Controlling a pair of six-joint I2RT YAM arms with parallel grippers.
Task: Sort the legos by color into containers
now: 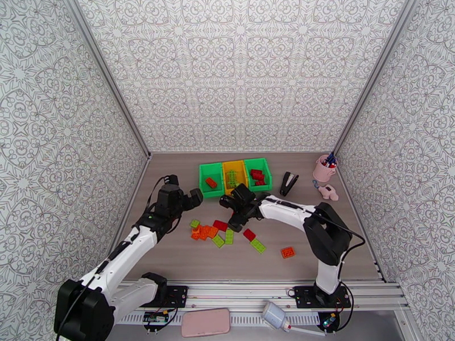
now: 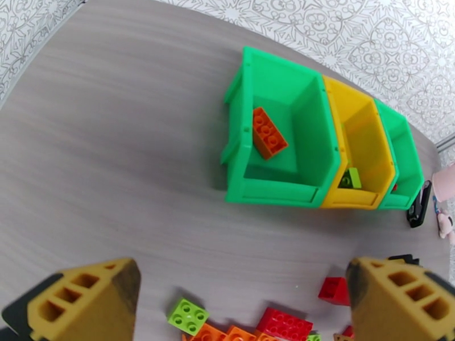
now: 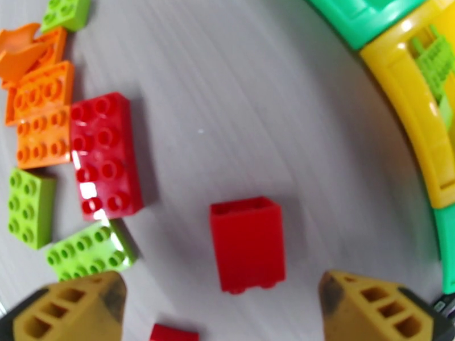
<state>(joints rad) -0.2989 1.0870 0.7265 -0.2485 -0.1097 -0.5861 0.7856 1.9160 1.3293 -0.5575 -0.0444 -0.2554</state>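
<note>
I need to move my right gripper down and forward next, so that it goes around the sides of the overturned red brick [image 3: 247,242], because the brick is in line with the gap between the open fingers.
Three joined containers stand at the back: a green bin [image 1: 210,178] holding an orange brick [image 2: 268,133], a yellow bin [image 1: 234,174] holding lime bricks [image 3: 438,69], and a second green bin [image 1: 259,173] with red bricks inside. Loose legos [image 1: 213,231] in red, orange and lime lie mid-table. My left gripper [image 1: 195,198] hovers open in front of the left green bin, above the pile's left end. My right gripper [image 1: 232,219] is open and low over an overturned red brick [image 3: 247,242], which lies between its fingers [image 3: 74,308] untouched.
A black stapler [image 1: 289,183] lies right of the bins. A pink pen cup [image 1: 324,169] and a small pink figure [image 1: 329,192] stand at the far right. A lone orange brick [image 1: 288,252] and a lime brick [image 1: 258,245] lie toward the front right.
</note>
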